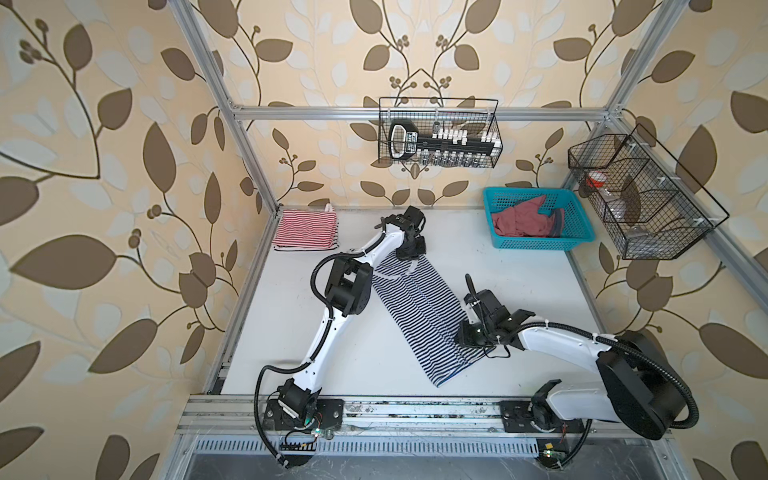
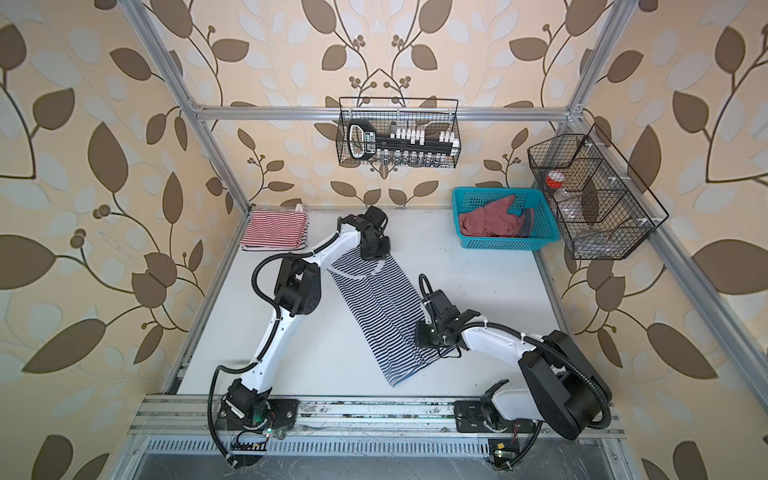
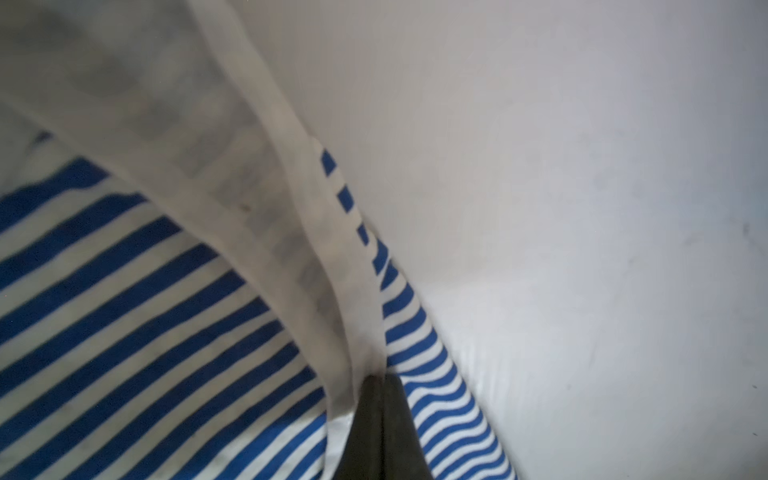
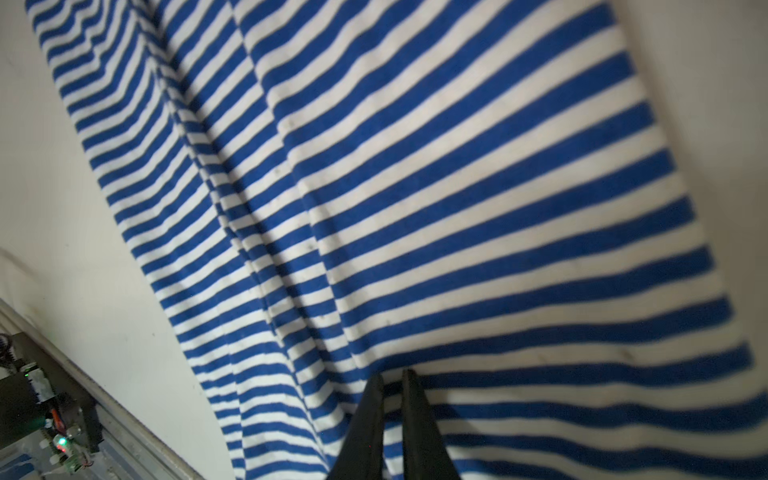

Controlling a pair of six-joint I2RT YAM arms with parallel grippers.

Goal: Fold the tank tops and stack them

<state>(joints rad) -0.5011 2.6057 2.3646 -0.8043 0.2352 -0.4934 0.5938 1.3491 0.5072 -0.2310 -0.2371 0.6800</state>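
Note:
Next, the left gripper goes sideways toward the turquoise basket [image 1: 536, 243], over the bare tabletop, and releases the strap edge there, since the tank top lies slanted.
A navy-and-white striped tank top [image 1: 419, 307] [image 2: 382, 307] lies as a long narrow strip slanting across the middle of the white table. My left gripper [image 1: 409, 253] [image 3: 382, 376] is at its far end, shut on the white-trimmed strap edge. My right gripper [image 1: 469, 336] [image 4: 392, 374] sits over the near end with its jaws a narrow gap apart, the striped cloth [image 4: 415, 187] showing through the gap. A folded red-and-white striped tank top [image 1: 305, 230] [image 2: 274, 230] rests in the far left corner. A dusty red tank top [image 1: 523, 222] [image 2: 492, 222] lies crumpled in the turquoise basket [image 1: 536, 243].
The turquoise basket [image 2: 503, 243] stands at the far right of the table. A black wire basket [image 1: 438, 133] hangs on the back rail and another wire basket [image 1: 640, 199] hangs on the right rail. Both arm bases sit on the metal front rail [image 1: 415, 409].

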